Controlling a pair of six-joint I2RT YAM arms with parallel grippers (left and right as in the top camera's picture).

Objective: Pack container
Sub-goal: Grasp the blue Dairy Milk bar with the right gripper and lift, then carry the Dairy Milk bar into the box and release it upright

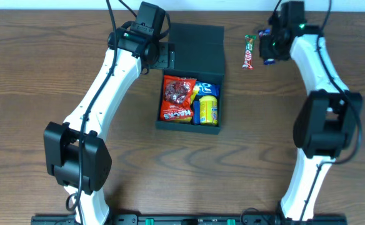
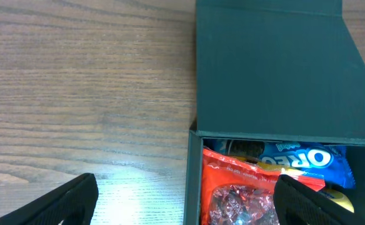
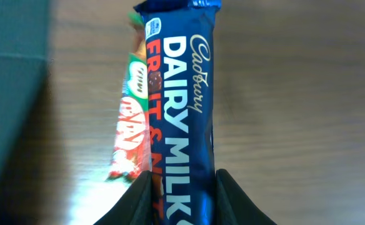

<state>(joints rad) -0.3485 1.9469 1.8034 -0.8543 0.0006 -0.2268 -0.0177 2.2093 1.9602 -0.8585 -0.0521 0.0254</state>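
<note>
My right gripper lifts back toward the container next, then lowers over the yellow packet (image 1: 208, 109), because the red packet already covers the opposite side.
The dark teal container (image 1: 192, 62) stands open at mid-table with its flap lid laid back. It holds a red candy packet (image 1: 177, 99), a blue Oreo packet (image 1: 207, 87) and a yellow packet (image 1: 207, 110). My left gripper (image 2: 184, 209) is open and straddles the container's left wall (image 2: 194, 175), with one finger over the red packet (image 2: 245, 190). My right gripper (image 3: 182, 200) is shut on a blue Cadbury Dairy Milk bar (image 3: 182, 100), held above a red-green candy bar (image 3: 131, 125) that lies on the table right of the container.
The red-green candy bar (image 1: 249, 51) lies at the back between the container and my right gripper (image 1: 271, 45). The container's side shows at the left edge of the right wrist view (image 3: 10, 94). Bare wooden table (image 1: 45, 75) surrounds the box.
</note>
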